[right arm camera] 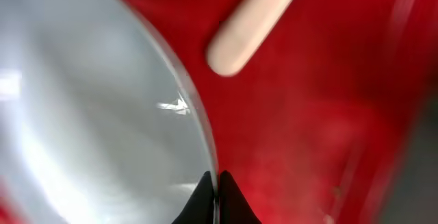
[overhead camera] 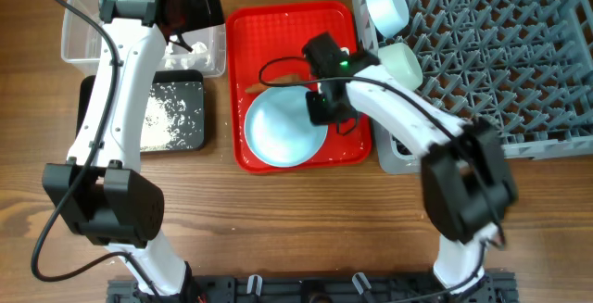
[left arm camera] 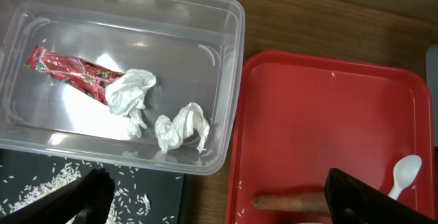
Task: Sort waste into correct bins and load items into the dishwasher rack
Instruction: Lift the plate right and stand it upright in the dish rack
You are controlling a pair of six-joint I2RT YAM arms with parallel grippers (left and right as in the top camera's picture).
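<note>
My right gripper raises the light-blue plate (overhead camera: pixel 281 132) next, swings outward over the dishwasher rack and lowers the plate beside the far bowl, where the rows stand empty.
My right gripper (overhead camera: pixel 321 108) (right arm camera: pixel 216 183) is shut on the right rim of the light-blue plate (overhead camera: pixel 281 132) (right arm camera: pixel 89 114), which is held up over the red serving tray (overhead camera: pixel 278 25). Next to the plate are the orange carrot (overhead camera: pixel 278 82) (left arm camera: pixel 291 201) and the white spoon (left arm camera: pixel 404 175) (right arm camera: pixel 253 25). My left gripper (overhead camera: pixel 190 14) (left arm camera: pixel 219 203) hangs open above the gap between the clear tub (overhead camera: pixel 79 25) (left arm camera: pixel 233 80) and the tray, holding nothing. The tub contains a red wrapper (left arm camera: pixel 68 70) and two crumpled tissues (left arm camera: pixel 130 94). Rice (overhead camera: pixel 171 113) lies in the black tray (overhead camera: pixel 197 81).
The grey dishwasher rack (overhead camera: pixel 500 53) stands at the right, with two pale bowls (overhead camera: pixel 387 8) (overhead camera: pixel 400 62) set along its left edge. A few rice grains lie scattered on the red tray (left arm camera: pixel 321 114). Bare wooden table runs along the front.
</note>
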